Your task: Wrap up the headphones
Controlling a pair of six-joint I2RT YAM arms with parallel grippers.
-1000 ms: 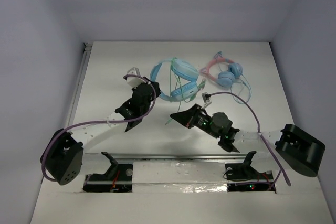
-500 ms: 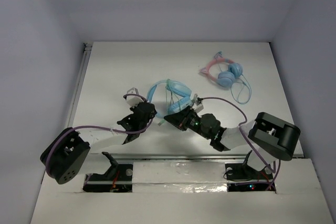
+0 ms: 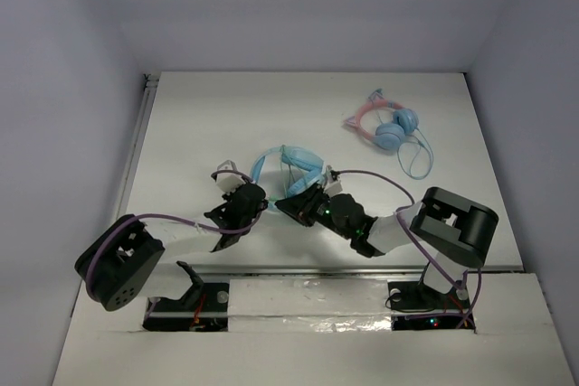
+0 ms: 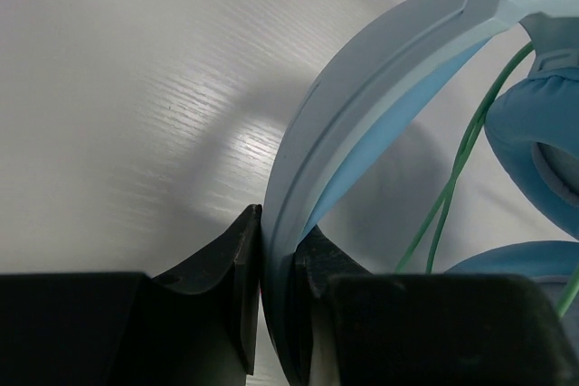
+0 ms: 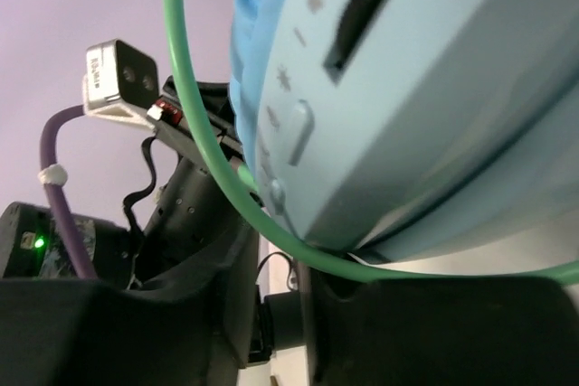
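I need to lower the headband with my left gripper and release it on the table, because the table's bare surface is below the gripper, where the headband's shadow falls.
The light-blue headphones (image 3: pixel 291 162) lie at the table's middle, held between my two grippers. My left gripper (image 3: pixel 256 185) is shut on the wide blue headband (image 4: pixel 380 70); both pads press it at the tips (image 4: pixel 279 241). The thin green cable (image 4: pixel 457 169) hangs beside a padded cup (image 4: pixel 543 133). My right gripper (image 3: pixel 289 203) sits just under the other cup's housing (image 5: pixel 434 88). Its jaws (image 5: pixel 285 255) stand a little apart, and the green cable (image 5: pixel 204 146) loops across its fingertips without being visibly pinched.
A smaller pair of headphones with a pink headband and round blue cups (image 3: pixel 391 129) lies at the back right, its thin cable looping toward the right. The table's near edge rail (image 3: pixel 308 270) runs just in front of both grippers.
My left gripper has drawn back toward the near edge and my right has moved left, bringing them closer together, and the light-blue headphones have come along with the left gripper. The right arm's base link has swung left.
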